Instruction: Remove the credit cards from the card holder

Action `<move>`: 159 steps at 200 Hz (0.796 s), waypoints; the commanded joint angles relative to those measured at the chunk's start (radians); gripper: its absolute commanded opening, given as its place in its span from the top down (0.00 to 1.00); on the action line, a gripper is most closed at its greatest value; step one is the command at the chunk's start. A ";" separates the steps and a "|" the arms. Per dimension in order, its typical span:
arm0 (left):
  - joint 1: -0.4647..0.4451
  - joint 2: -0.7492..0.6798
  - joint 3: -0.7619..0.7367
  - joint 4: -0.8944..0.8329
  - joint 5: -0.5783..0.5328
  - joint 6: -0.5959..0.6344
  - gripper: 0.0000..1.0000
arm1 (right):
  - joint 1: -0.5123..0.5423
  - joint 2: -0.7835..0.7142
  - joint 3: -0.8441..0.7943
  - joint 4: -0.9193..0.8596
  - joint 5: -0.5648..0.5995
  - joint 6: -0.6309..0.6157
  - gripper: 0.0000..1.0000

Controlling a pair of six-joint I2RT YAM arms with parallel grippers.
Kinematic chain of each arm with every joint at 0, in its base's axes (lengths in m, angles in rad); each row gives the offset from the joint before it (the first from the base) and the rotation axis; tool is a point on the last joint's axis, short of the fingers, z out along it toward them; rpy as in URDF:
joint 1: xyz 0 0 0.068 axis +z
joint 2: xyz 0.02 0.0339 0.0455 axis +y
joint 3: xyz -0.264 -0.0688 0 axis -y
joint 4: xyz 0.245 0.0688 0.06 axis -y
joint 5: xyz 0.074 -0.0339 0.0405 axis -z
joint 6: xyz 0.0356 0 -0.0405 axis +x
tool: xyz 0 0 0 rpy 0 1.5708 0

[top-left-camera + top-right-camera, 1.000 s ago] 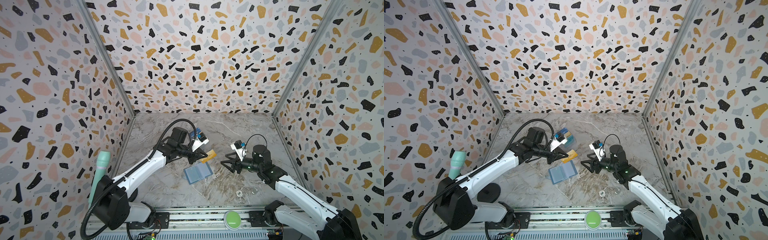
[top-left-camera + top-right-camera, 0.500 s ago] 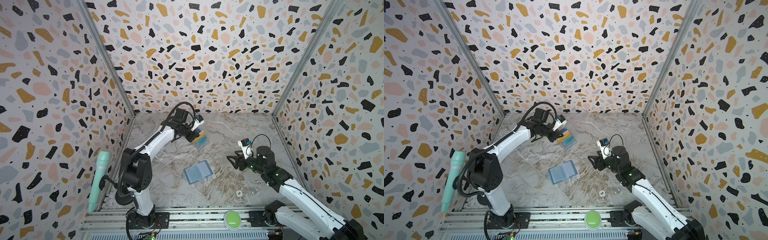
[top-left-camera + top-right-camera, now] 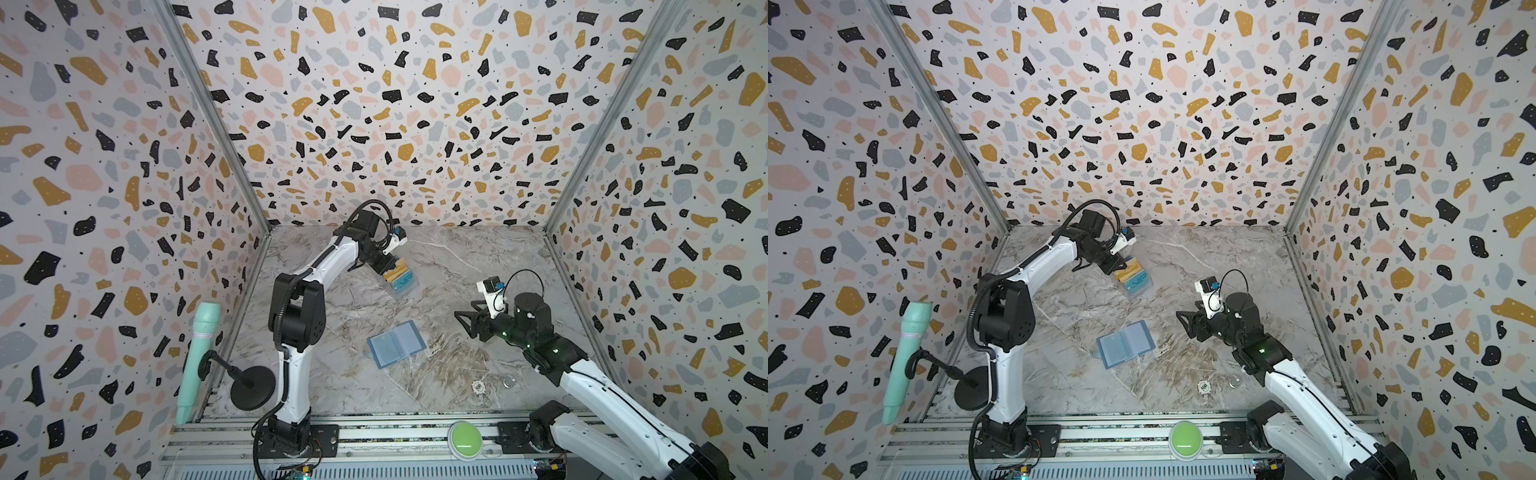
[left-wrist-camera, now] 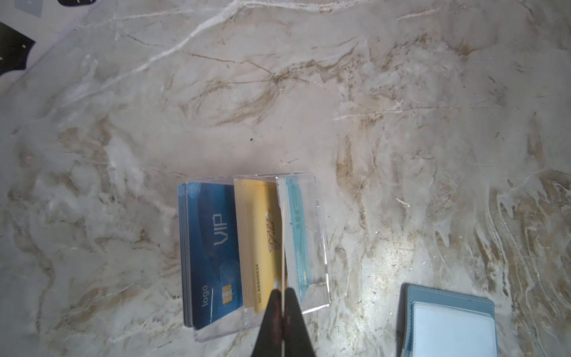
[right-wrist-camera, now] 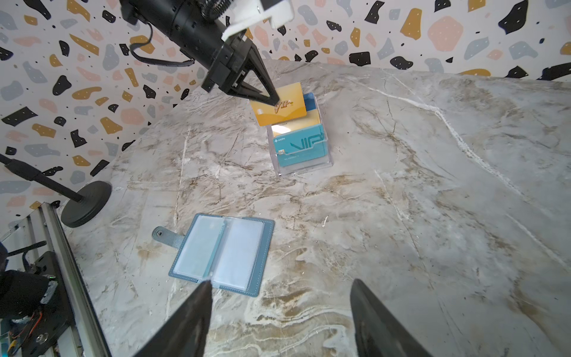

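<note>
The left gripper will go down next and let go of the yellow-tan credit card in the stand's slot (image 3: 399, 274) beside the yellow stack (image 4: 256, 247), because that slot is directly below the gripper.
The card holder (image 5: 222, 253) is a slate-blue wallet lying open and flat mid-table, its clear sleeve pages pale; both top views show it (image 3: 397, 343) (image 3: 1126, 343). My left gripper (image 5: 272, 99) is shut on a yellow-tan credit card (image 5: 279, 103), held upright just above a clear acrylic stand (image 5: 301, 160) at the back. In the left wrist view that card (image 4: 282, 241) is edge-on between the stand's yellow stack (image 4: 256, 247) and teal card (image 4: 298, 241); a dark blue card (image 4: 213, 247) stands behind. My right gripper (image 5: 281, 282) is open and empty, right of the wallet (image 3: 463, 322).
A mint microphone (image 3: 199, 349) on a black stand is at the left wall. A green button (image 3: 464, 440) sits on the front rail. Two small round bits (image 3: 478, 387) (image 3: 508, 380) lie near the front right. Patterned walls close three sides.
My left arm has carried the yellow card from beside the wallet back to the acrylic stand. My right gripper has drawn away to the right and opened a little wider.
</note>
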 commanded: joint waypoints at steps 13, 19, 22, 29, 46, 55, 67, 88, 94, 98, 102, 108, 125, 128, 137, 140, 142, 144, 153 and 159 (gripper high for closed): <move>0.007 0.003 0.002 0.049 0.013 -0.013 1.00 | 0.005 -0.022 0.003 0.010 0.001 0.007 0.29; 0.009 0.007 -0.004 0.062 0.009 -0.019 1.00 | 0.006 -0.023 0.002 0.011 -0.002 0.006 0.29; 0.009 0.009 -0.005 0.067 0.007 -0.021 1.00 | 0.007 -0.022 0.004 0.011 -0.002 0.006 0.29; 0.012 0.015 -0.004 0.075 0.011 -0.025 1.00 | 0.009 -0.024 0.004 0.011 -0.003 0.005 0.29; 0.020 0.029 -0.007 0.089 0.034 -0.032 1.00 | 0.018 -0.029 0.002 0.013 -0.005 0.003 0.29; 0.022 0.033 -0.010 0.099 0.037 -0.037 1.00 | 0.021 -0.030 0.001 0.015 -0.005 0.002 0.29; 0.023 0.037 -0.015 0.109 0.038 -0.043 1.00 | 0.028 -0.030 0.000 0.017 -0.007 0.000 0.29; 0.026 0.046 -0.023 0.121 0.057 -0.043 1.00 | 0.035 -0.028 0.001 0.015 -0.003 -0.005 0.29; 0.027 0.048 -0.028 0.127 0.071 -0.045 1.00 | 0.038 -0.028 0.001 0.015 -0.003 -0.004 0.29; 0.029 0.051 -0.031 0.131 0.076 -0.047 1.00 | 0.039 -0.029 0.001 0.016 -0.003 -0.004 0.29; 0.028 0.052 -0.033 0.134 0.079 -0.050 1.00 | 0.041 -0.030 0.001 0.016 -0.002 -0.005 0.29; 0.029 0.054 -0.035 0.135 0.081 -0.052 1.00 | 0.043 -0.032 0.001 0.016 0.000 -0.006 0.29; 0.029 0.063 -0.038 0.138 0.091 -0.055 1.00 | 0.046 -0.034 0.001 0.016 0.004 -0.007 0.29; 0.030 0.066 -0.038 0.137 0.093 -0.054 1.00 | 0.045 -0.035 0.001 0.016 0.005 -0.007 0.29; 0.030 0.069 -0.038 0.137 0.095 -0.055 1.00 | 0.046 -0.035 0.001 0.017 0.005 -0.008 0.29; 0.030 0.068 -0.038 0.138 0.095 -0.057 1.00 | 0.047 -0.034 0.001 0.017 0.006 -0.008 0.29; 0.029 0.069 -0.038 0.139 0.095 -0.057 1.00 | 0.047 -0.035 0.001 0.017 0.005 -0.007 0.29; 0.029 0.071 -0.038 0.139 0.095 -0.057 1.00 | 0.047 -0.035 0.001 0.017 0.005 -0.007 0.29; 0.029 0.070 -0.040 0.143 0.088 -0.061 1.00 | 0.048 -0.033 0.001 0.018 0.006 -0.008 0.29; 0.030 0.071 -0.043 0.148 0.082 -0.064 1.00 | 0.046 -0.033 0.001 0.017 0.006 -0.007 0.29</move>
